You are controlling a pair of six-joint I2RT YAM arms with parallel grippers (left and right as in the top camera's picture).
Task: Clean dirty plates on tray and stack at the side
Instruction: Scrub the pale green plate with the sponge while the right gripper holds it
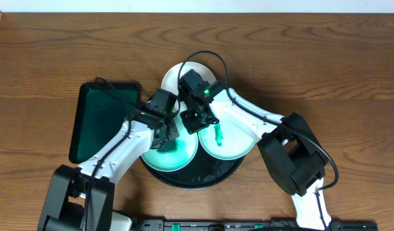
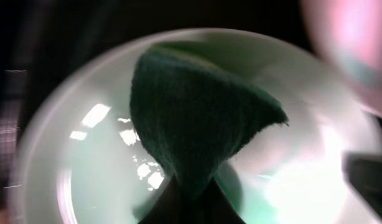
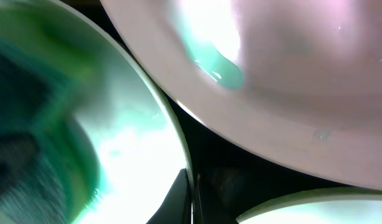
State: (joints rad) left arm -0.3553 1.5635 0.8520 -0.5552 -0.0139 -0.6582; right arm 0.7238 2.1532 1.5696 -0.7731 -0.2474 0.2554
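Note:
My right gripper holds the plate and will move it up, to the right in the overhead view and down, then let go of it on the tabletop beside the black tray, where it's clear.
Three white plates lie on the black tray [image 1: 203,181]. My left gripper [image 1: 169,136] is shut on a dark green cloth [image 2: 197,112] and presses it onto the left plate [image 1: 184,159], which fills the left wrist view [image 2: 79,149]. My right gripper [image 1: 198,119] is shut on that plate's rim [image 3: 190,186]. The right plate [image 1: 239,142] has a green smear [image 1: 217,135] at its centre, and the one seen in the right wrist view [image 3: 222,70] is on the back plate. The back plate [image 1: 172,78] is partly hidden by the arms.
A rectangular dark-green tray [image 1: 94,122] lies on the wooden table [image 1: 325,58] just left of the black tray, under the left arm. Both arms cross over the black tray, with cables looping above the back plate.

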